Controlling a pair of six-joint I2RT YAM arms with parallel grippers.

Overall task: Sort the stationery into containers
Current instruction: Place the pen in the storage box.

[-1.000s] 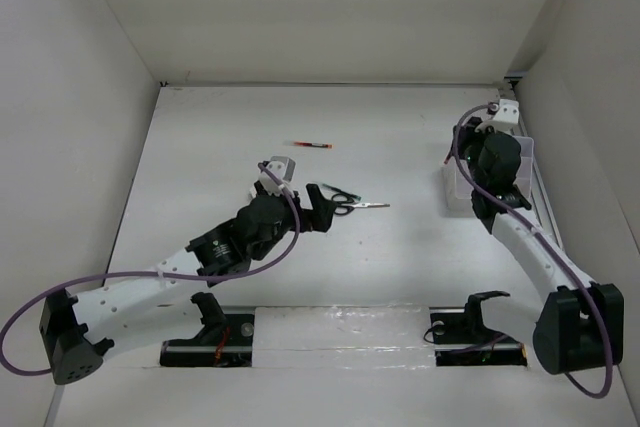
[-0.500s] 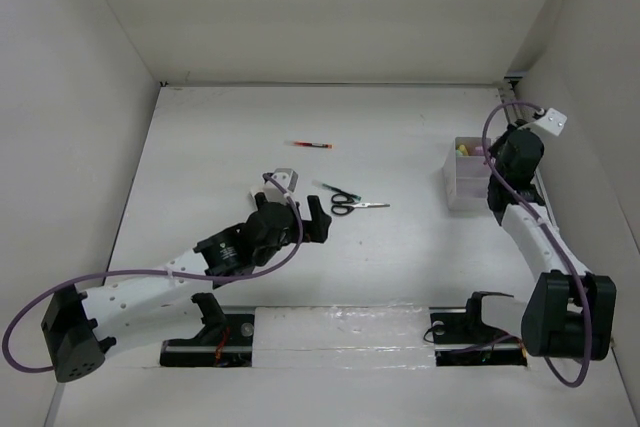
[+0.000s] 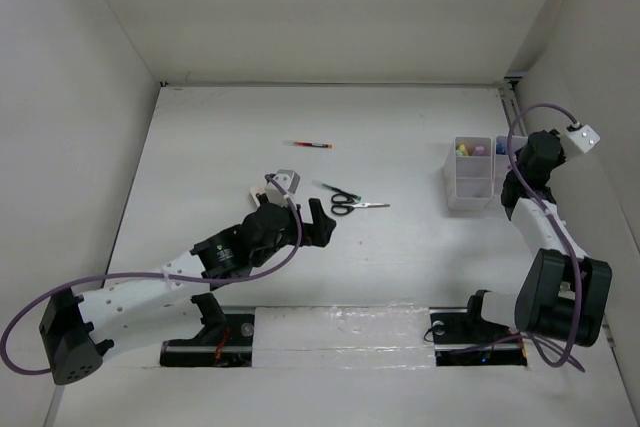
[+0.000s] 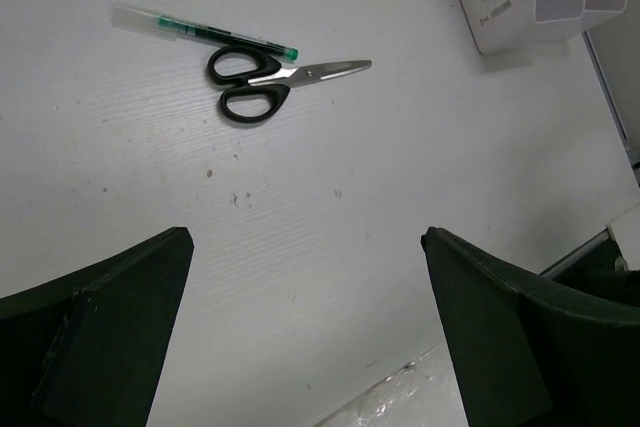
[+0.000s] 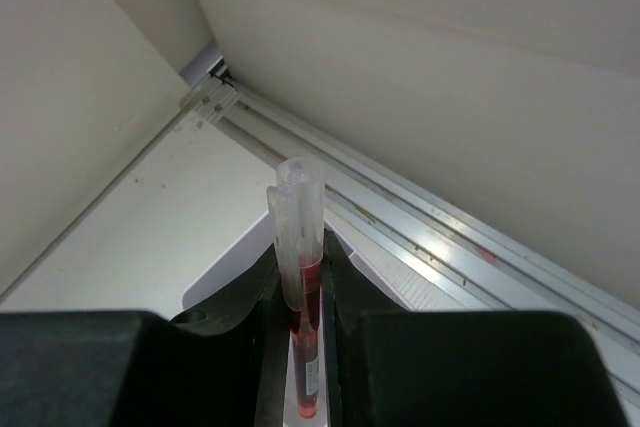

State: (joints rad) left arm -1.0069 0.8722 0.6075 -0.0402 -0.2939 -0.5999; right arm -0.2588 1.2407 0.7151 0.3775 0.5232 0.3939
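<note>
My right gripper needs to bring the red pen down next, away from the bar and over the open bin, since the pen hangs close to the bin's side near the bar.
Black-handled scissors (image 3: pixel 350 205) lie mid-table beside a thin dark pen (image 3: pixel 334 190) with a green tip; both show in the left wrist view, scissors (image 4: pixel 268 87) and pen (image 4: pixel 200 33). A thin red pen (image 3: pixel 308 145) lies farther back. My left gripper (image 3: pixel 320 222) is open and empty (image 4: pixel 305 237), just short of the scissors. The white bins (image 3: pixel 470 187) stand at the right, holding yellow (image 3: pixel 462 149) and pink (image 3: pixel 480 149) markers. My right gripper (image 3: pixel 527 154) is over the bins' right side, shut on a red pen with a clear cap (image 5: pixel 300 257), held upright.
White walls enclose the table on the left, back and right. A metal rail (image 5: pixel 450 247) runs along the foot of the right wall, just beyond the bin wall (image 5: pixel 225 267). A bin corner with a label (image 4: pixel 490 7) shows in the left wrist view.
My right arm has swung right, off the top of the bins, so that they now show. My left gripper has drawn back slightly from the scissors, staying open.
</note>
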